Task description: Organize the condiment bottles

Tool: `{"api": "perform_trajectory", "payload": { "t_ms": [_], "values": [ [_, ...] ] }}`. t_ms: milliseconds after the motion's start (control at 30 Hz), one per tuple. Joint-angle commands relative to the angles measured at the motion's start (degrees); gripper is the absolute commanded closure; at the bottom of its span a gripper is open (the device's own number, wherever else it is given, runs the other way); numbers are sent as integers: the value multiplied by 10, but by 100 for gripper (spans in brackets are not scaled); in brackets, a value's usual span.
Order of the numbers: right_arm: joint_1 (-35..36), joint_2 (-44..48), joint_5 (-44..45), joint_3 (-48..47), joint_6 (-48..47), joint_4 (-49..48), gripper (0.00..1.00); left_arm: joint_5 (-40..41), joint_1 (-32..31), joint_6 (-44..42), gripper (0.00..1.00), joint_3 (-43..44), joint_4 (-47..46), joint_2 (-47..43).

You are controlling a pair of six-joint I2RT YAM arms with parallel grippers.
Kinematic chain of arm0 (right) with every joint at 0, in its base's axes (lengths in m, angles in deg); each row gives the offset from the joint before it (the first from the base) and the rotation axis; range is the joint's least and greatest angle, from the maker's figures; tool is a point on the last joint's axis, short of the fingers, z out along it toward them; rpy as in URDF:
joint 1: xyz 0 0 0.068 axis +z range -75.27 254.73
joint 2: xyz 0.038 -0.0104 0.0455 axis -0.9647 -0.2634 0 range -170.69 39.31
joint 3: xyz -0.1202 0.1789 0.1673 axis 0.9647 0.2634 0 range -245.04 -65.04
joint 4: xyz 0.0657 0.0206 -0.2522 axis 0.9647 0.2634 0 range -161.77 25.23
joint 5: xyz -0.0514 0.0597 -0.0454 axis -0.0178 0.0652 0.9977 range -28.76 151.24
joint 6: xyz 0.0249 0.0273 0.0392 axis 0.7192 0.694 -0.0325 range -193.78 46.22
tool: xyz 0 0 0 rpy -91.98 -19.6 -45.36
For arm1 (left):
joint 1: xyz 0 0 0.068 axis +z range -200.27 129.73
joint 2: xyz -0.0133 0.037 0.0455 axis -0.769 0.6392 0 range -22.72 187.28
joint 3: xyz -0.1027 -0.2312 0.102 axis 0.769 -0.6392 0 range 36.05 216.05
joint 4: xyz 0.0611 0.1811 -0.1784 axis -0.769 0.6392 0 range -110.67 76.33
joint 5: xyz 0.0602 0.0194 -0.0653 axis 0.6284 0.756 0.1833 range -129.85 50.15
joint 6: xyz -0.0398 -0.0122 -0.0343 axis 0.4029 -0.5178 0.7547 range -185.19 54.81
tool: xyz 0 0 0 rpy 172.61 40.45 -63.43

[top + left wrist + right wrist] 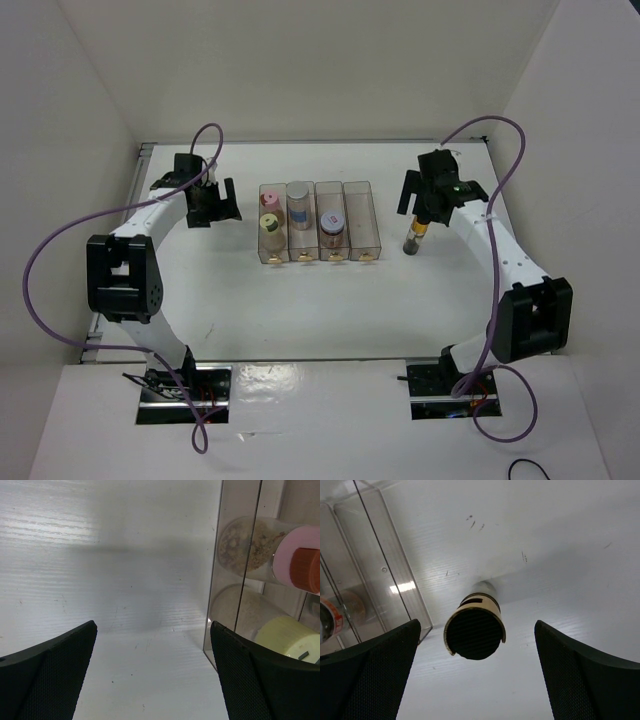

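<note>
I need to lower my right gripper a bit and then close its open fingers around the black top of the slim dark bottle.
The slim dark bottle with a yellow band [414,238] stands upright on the table, right of the bins. My right gripper [424,208] hovers above it, open. In the right wrist view the bottle top [475,630] sits between the spread fingers [370,672], touching neither. The pink-capped [270,200] and pale-yellow-capped [270,224] bottles share the leftmost bin. The silver-grey-capped bottle [298,192] is in the second bin, the short jar with a red-marked lid [331,219] in the third. My left gripper [215,205] is open and empty, left of the bins. Its view shows the pink cap [295,550] and yellow cap [290,637].
Four clear bins stand in a row mid-table; the rightmost one [360,215] holds nothing and shows in the right wrist view [385,565]. The leftmost bin's wall [225,580] is just right of my left gripper [152,675]. White walls enclose the table on three sides.
</note>
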Motion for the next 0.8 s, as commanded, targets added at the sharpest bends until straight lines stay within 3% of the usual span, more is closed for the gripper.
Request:
{"api": "perform_trajectory", "payload": {
  "t_ms": [0, 100, 533, 667, 767],
  "values": [
    [-12, 3, -15, 14, 3, -19, 1, -16, 3, -12, 0, 14, -12, 4],
    [-18, 3, -24, 20, -2, -32, 1, -16, 3, -12, 0, 14, -12, 4],
    [-18, -24, -40, 31, -7, -48, 25, -16, 3, -12, 0, 14, -12, 4],
    [-18, -24, -40, 31, -7, -48, 38, -16, 3, -12, 0, 14, -12, 4],
    [-18, -30, -35, 31, -7, -48, 54, -16, 3, -12, 0, 14, -12, 4]
  ]
}}
